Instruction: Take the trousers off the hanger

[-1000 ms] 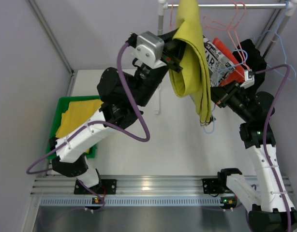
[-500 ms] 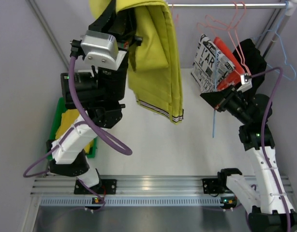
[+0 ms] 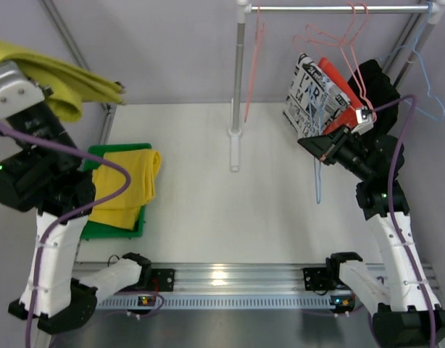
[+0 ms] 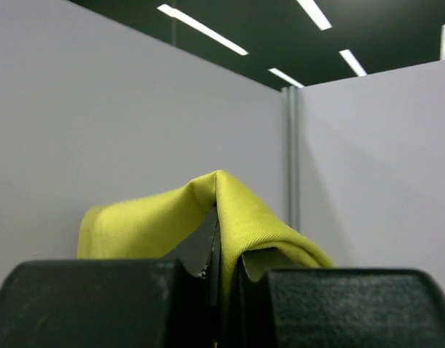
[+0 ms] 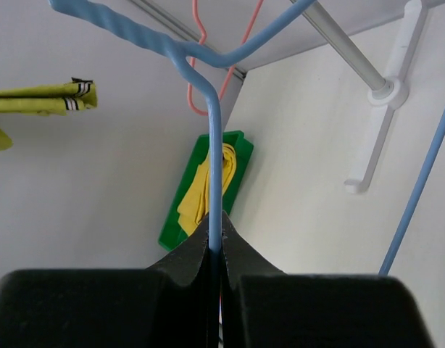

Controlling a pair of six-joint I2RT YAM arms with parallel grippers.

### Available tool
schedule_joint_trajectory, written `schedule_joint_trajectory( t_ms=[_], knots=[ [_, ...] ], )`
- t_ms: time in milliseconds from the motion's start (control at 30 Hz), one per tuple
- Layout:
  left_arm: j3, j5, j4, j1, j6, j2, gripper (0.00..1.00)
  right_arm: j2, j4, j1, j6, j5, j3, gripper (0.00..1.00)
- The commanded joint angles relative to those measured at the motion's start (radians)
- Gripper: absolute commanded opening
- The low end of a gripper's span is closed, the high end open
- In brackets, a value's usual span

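Observation:
My left gripper should go down over the golden yellow trousers (image 3: pixel 125 185) in the green tray (image 3: pixel 110 230) and let go of the cloth, because the olive-yellow trousers are off the hanger.
My left gripper (image 4: pixel 224 270) is shut on the olive-yellow trousers (image 4: pixel 237 214) and holds them high at the far left, off the hanger; they also show in the top view (image 3: pixel 67 80) and the right wrist view (image 5: pixel 41 100). The bright golden yellow trousers (image 3: pixel 125 185) lie folded in the green tray (image 3: pixel 110 230). My right gripper (image 3: pixel 318 147) is shut on the wire of the bare blue hanger (image 5: pixel 215 145), which carries no cloth, below the rail (image 3: pixel 338 9).
A black-and-white printed cloth (image 3: pixel 308 94) and a red-orange garment (image 3: pixel 340 88) hang on pink hangers next to my right arm. An empty pink hanger (image 3: pixel 253 69) hangs by the white post (image 3: pixel 235 109). Walls close in the left and back.
My left arm swung far left and up, carrying the olive-yellow trousers off the blue hanger and away from the rail. My right gripper kept hold of the blue hanger, now bare.

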Motion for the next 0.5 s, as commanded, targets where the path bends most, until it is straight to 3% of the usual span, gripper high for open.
schedule_joint_trajectory(
  t_ms=[0, 300, 467],
  knots=[
    [-0.146, 0.049, 0.114, 0.08, 0.017, -0.18, 0.0, 0.022, 0.05, 0.023, -0.005, -0.01, 0.054, 0.0],
    [-0.678, 0.051, 0.169, 0.249, 0.163, -0.492, 0.0, 0.042, 0.042, 0.046, -0.016, -0.006, 0.057, 0.0],
    [-0.8, 0.01, 0.157, 0.309, 0.117, -0.586, 0.0, 0.056, 0.016, 0.053, -0.034, -0.004, 0.08, 0.0]
  ],
)
